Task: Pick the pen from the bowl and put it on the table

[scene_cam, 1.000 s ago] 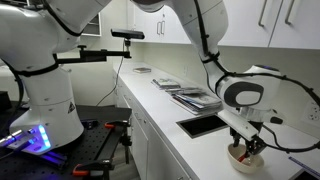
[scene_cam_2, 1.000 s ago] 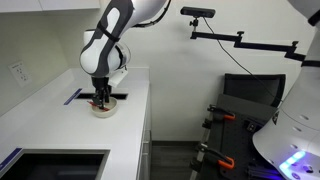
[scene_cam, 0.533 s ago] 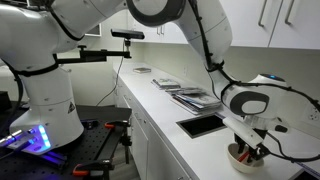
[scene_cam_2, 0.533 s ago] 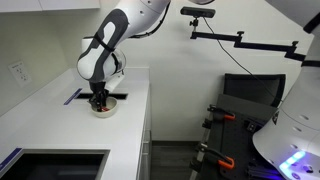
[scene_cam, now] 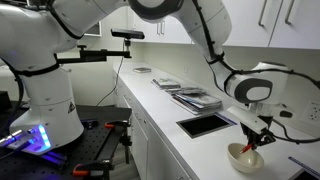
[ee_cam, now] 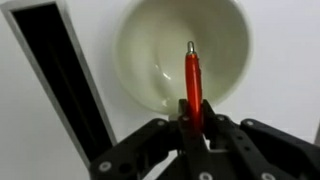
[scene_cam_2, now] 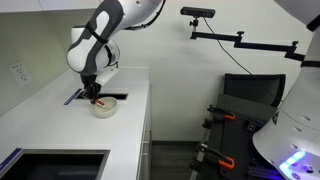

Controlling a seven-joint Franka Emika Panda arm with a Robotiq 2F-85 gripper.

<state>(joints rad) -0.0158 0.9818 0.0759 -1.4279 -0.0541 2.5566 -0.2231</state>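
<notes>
I will next lift my gripper off the bowl [scene_cam: 243, 158], move it toward the dark hollow and lower it onto the bare white table between them, since that spot is clear.
My gripper [ee_cam: 193, 118] is shut on the red-orange pen [ee_cam: 192, 78] and holds it above the cream-white bowl [ee_cam: 150, 50], which looks empty. In the exterior views the gripper [scene_cam: 252, 143] [scene_cam_2: 93, 95] hangs just over the bowl [scene_cam: 243, 158] [scene_cam_2: 105, 107], with the pen [scene_cam: 250, 147] [scene_cam_2: 96, 98] pointing down from the fingers. The bowl stands on the white table [scene_cam: 215, 150] [scene_cam_2: 60, 125] beside the dark rectangular recess [scene_cam: 203, 125] [ee_cam: 55, 90].
Papers and dark booklets [scene_cam: 195, 98] lie farther along the table. A second dark recess [scene_cam_2: 55, 165] sits at the near end in an exterior view. A camera on a boom [scene_cam: 126, 35] and a white robot base [scene_cam: 40, 100] stand beyond the table's edge.
The gripper was open just over the bowl; it has closed and risen a little with the pen held in its fingers.
</notes>
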